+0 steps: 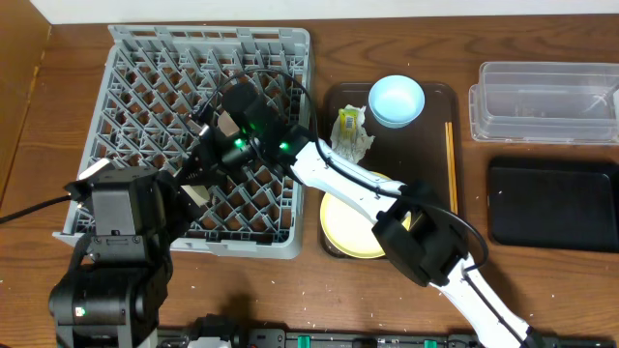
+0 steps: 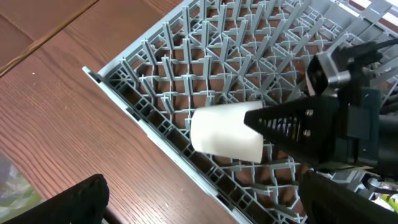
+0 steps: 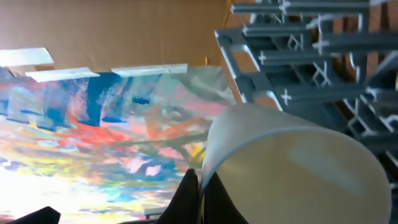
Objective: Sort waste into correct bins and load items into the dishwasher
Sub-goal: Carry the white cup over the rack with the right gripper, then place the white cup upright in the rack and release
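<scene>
My right gripper lowers the sideways white cup onto the rack's empty front grid next and releases the cup's rim there, as the grid is just below the gripper.
My right gripper reaches over the grey dish rack and is shut on the rim of a white cup. It holds the cup on its side just above the rack's front grid. In the right wrist view the fingers pinch the cup's rim, with the rack behind. My left gripper is open and empty, over the table beside the rack's front-left corner. In the overhead view it is hidden under its wrist.
A brown tray right of the rack holds a blue bowl, a crumpled wrapper, a yellow plate and a chopstick. A clear container and a black bin stand at the far right.
</scene>
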Available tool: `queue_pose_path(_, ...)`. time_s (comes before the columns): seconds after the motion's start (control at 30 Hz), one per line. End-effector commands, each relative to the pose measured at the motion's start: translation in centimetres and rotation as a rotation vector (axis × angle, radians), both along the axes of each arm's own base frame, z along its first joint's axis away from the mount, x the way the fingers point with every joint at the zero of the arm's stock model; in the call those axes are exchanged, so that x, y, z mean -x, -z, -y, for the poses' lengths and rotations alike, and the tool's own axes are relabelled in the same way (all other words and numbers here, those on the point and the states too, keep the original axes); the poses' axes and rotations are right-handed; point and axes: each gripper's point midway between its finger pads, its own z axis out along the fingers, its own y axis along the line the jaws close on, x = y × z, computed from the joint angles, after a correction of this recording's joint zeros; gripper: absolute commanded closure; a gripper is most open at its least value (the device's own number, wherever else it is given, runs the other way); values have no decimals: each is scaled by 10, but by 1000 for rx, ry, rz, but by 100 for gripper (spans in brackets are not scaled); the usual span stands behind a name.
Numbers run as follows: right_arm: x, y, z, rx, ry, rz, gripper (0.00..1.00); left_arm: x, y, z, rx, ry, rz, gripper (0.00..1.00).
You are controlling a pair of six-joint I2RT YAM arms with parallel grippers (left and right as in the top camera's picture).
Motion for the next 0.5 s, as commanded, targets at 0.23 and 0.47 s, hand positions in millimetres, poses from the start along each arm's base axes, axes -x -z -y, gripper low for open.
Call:
queue_pose_path(0.23, 8, 27, -1, 47, -42, -96, 99, 1, -4, -2, -7, -10, 8, 2)
queue_pose_path(0.47, -13, 31, 11, 54, -5, -87, 99, 1, -4, -2, -7, -10, 8, 2)
